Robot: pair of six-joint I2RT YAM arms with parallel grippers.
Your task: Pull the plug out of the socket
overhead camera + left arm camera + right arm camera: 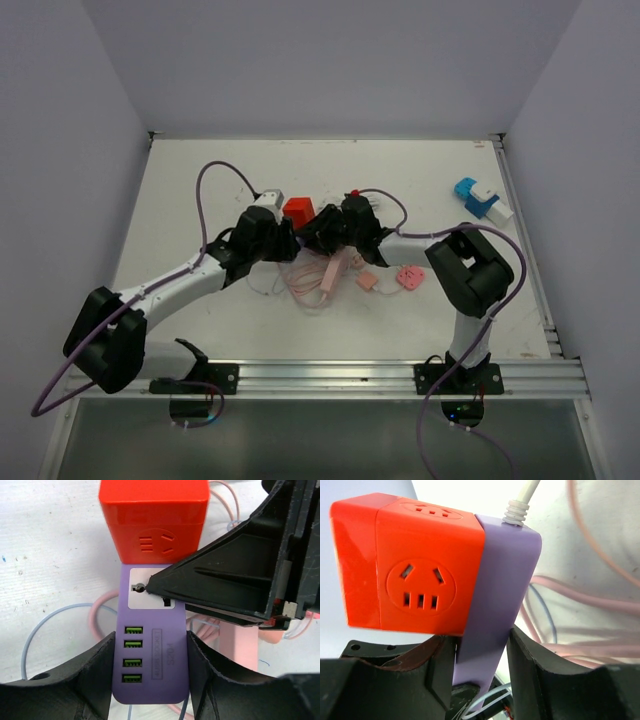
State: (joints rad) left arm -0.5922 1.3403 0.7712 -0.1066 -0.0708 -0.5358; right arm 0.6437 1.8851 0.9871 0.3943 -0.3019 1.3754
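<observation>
My right gripper will lift the socket strip's flat sides between its fingers higher above the cables, then release them, as my left gripper holds its USB end.
An orange cube plug (pixel 152 520) sits plugged into the end of a flat purple socket strip (pixel 152 645) with green USB ports. My left gripper (pixel 152 655) is shut on the strip's two side edges at the USB end. My right gripper (pixel 482 655) is shut on the strip's flat faces just below the orange cube (pixel 415 565); one of its fingers (pixel 225 580) lies across the strip's white face. In the top view both grippers meet at the table's middle beside the cube (pixel 298 210); the strip is hidden there.
Loose pink cables (pixel 325 275) and small pink pieces (pixel 408 277) lie just in front of the grippers. My left arm's white wrist camera (pixel 266 198) sits left of the cube. A blue and white block (pixel 482 198) lies at the far right. A white cord (pixel 522 500) leaves the strip.
</observation>
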